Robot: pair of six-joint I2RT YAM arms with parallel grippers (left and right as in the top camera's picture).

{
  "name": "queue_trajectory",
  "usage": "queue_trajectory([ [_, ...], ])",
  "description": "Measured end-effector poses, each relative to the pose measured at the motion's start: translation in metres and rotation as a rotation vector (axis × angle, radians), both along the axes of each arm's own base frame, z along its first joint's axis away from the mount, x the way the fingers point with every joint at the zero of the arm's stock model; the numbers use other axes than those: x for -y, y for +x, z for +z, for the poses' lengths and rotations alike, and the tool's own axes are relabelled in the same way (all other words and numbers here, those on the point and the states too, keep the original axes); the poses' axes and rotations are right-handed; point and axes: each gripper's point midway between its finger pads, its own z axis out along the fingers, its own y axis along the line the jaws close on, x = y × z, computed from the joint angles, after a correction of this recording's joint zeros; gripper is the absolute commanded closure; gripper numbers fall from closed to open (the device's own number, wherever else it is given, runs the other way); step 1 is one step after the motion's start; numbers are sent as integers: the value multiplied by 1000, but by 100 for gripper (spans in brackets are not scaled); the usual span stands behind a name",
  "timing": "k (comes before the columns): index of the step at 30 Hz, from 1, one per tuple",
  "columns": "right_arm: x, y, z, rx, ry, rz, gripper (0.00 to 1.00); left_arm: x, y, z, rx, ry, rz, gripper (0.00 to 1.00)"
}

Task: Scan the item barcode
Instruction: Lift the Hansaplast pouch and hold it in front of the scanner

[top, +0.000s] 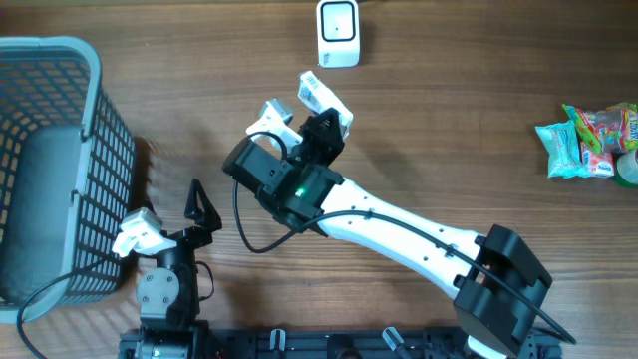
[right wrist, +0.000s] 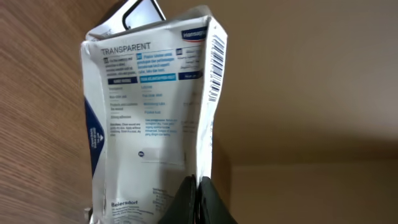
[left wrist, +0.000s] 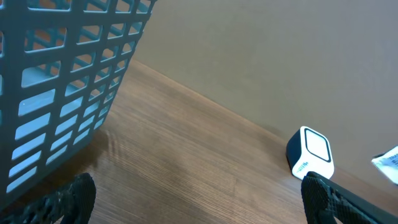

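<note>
Next, my right gripper will move past the scanner (top: 338,32) and down beside the snack packets, since the bare tabletop there lies below, to its right in the overhead view.
The item is a flat white plaster packet (top: 317,95) with blue print. My right gripper (top: 324,125) is shut on its lower edge and holds it up just below the white barcode scanner (top: 338,32). In the right wrist view the packet (right wrist: 149,118) stands upright above the closed jaws of the gripper (right wrist: 198,193). Its barcode (right wrist: 215,62) runs along the right edge, and the scanner (right wrist: 134,14) peeks out behind its top. My left gripper (top: 199,204) rests open near the front left with nothing between its fingers (left wrist: 74,199). From there the scanner (left wrist: 310,154) shows far off.
A grey mesh basket (top: 60,170) stands at the left edge, close beside the left gripper (left wrist: 199,199), and its wall (left wrist: 62,81) fills the left wrist view's left side. Colourful snack packets (top: 588,140) lie at the far right. A black cable loops beside the right arm.
</note>
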Motion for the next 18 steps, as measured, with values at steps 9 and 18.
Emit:
queue_trajectory([
  [9,-39,25,-28,-164,301,174,96,0,0,0,0,0,0,0],
  [18,-6,87,-57,-419,964,131,95,0,0,0,1,0,0,0],
])
